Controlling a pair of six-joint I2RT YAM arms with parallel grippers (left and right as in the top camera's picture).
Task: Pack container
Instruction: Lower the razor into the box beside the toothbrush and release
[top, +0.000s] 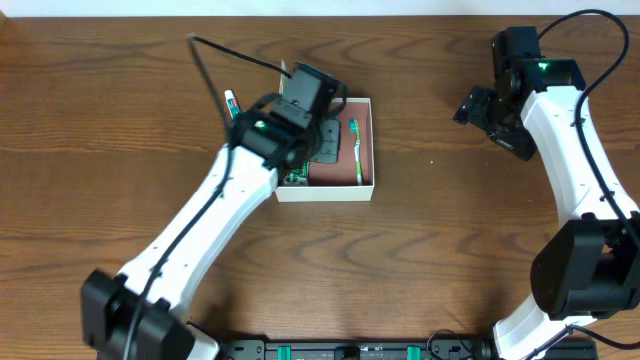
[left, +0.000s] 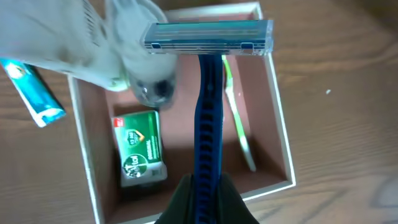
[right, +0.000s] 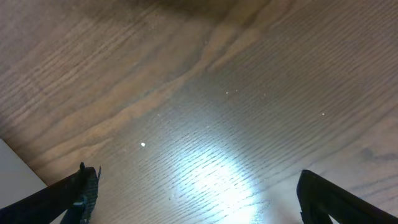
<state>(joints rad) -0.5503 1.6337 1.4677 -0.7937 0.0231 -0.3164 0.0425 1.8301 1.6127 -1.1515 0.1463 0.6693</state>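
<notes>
The left gripper lowers the razor next to the green toothbrush now, where the container's empty bottom (top: 346, 164) (left: 228, 135) shows.
The container (top: 330, 192) is a square shallow box with white walls and a reddish-brown floor, near the table's middle. My left gripper (left: 205, 186) hangs over it, shut on the blue handle of a razor (left: 208, 93), whose head points toward the far wall. A green toothbrush (left: 239, 124) and a green packet (left: 142, 148) lie inside the box. A blurred pale object (left: 93, 43) sits near the far left corner. My right gripper (right: 196, 186) stands open over bare wood at the far right (top: 490, 115).
A small toothpaste tube (left: 34, 93) lies on the table just outside the container's left wall (top: 232, 103). A black cable (top: 215, 70) runs from the left wrist over the table behind the box.
</notes>
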